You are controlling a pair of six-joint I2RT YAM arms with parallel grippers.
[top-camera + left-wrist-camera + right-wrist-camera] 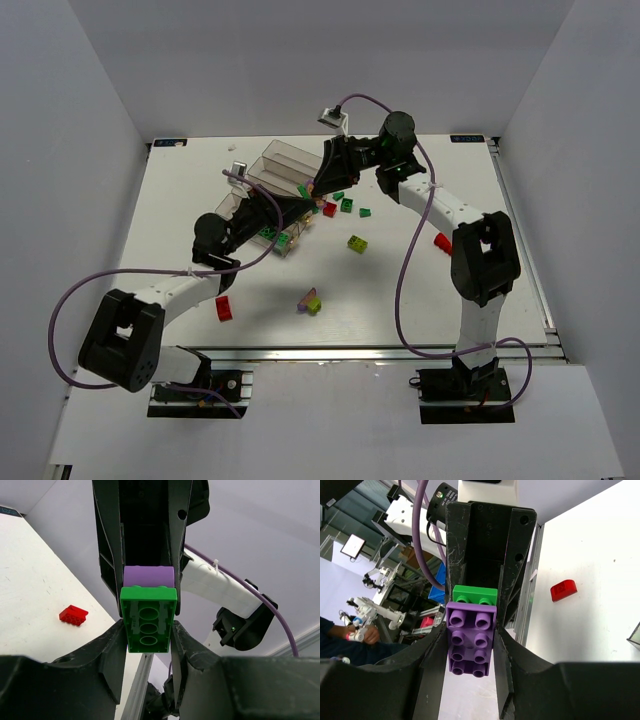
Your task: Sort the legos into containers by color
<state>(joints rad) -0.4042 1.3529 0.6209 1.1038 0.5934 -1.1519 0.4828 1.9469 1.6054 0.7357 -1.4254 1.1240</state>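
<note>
The container of matching green bricks is below my left gripper, to the left in the top view. My left gripper will pull away and tip down over it next.
A dark green brick (148,617) and a purple brick (470,630) are stuck together and held in the air between both grippers, just right of the clear stepped containers (280,158). My left gripper (148,632) is shut on the green brick, with the purple brick (148,576) behind it. My right gripper (469,647) is shut on the purple brick, with the green brick (475,594) behind it. In the top view the left gripper (300,203) and right gripper (322,180) meet tip to tip.
Loose bricks lie on the white table: a red one (223,308) near the left arm, a purple and lime pair (310,300), a lime one (357,243), green ones (345,204), and a red one (441,241) by the right arm.
</note>
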